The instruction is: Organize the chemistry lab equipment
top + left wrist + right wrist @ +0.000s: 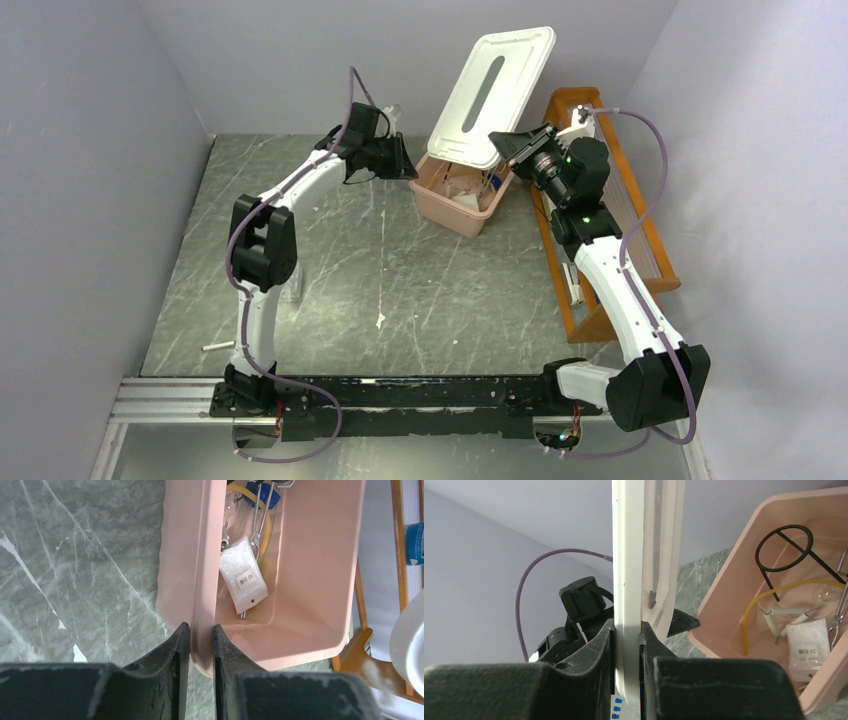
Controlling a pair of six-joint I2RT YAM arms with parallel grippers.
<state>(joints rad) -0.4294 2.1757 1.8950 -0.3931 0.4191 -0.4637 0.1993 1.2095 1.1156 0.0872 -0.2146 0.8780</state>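
Note:
The left gripper draws the bin's side left in the top view, away from the shelf, and releases it next, as clear tabletop lies on that side.
A pink bin (440, 205) stands at the back of the table. My left gripper (405, 160) is shut on its left wall, one finger inside and one outside, as the left wrist view (201, 627) shows. Inside the bin lie a black wire ring (784, 547), amber tubing (754, 605), a white triangle (784, 615), metal tongs (260, 515), a labelled plastic bag (243, 580) and a blue cap (265, 487). My right gripper (510, 145) is shut on the edge of the white lid (495, 95), which it holds tilted above the bin.
An orange wooden shelf (640, 250) stands to the right of the bin, under my right arm. A small white marker (217, 346) lies near the front left of the table. A white speck (380, 320) lies mid-table. Walls close in on three sides.

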